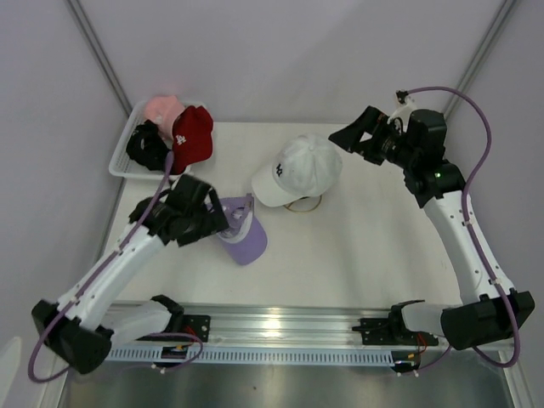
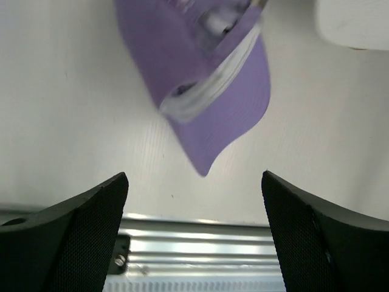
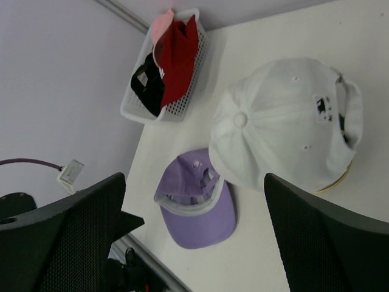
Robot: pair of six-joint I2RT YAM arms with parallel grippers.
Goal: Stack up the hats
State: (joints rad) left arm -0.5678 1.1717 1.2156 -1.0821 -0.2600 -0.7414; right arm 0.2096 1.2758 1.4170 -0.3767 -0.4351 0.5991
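The lavender cap lies with its opening up and its pale inner band exposed beside the brim, so my right gripper will next move past the white cap (image 1: 299,170) and down onto the purple fabric of the crown.
A lavender cap (image 1: 240,231) lies crumpled on the white table with its pale inner band showing, brim toward the near edge; it also shows in the left wrist view (image 2: 206,79) and the right wrist view (image 3: 197,204). A white cap (image 1: 299,170) sits on a gold wire stand (image 1: 303,205) at mid table, seen from above in the right wrist view (image 3: 285,128). Red (image 1: 193,136), pink (image 1: 161,109) and black (image 1: 146,146) caps lie in the basket. My left gripper (image 1: 218,218) is open and empty, just left of the lavender cap. My right gripper (image 1: 350,136) is open and empty, raised right of the white cap.
The white mesh basket (image 1: 119,160) stands at the table's far left corner; it also shows in the right wrist view (image 3: 182,106). A metal rail (image 1: 280,327) runs along the near edge. Grey walls close in the left, back and right sides.
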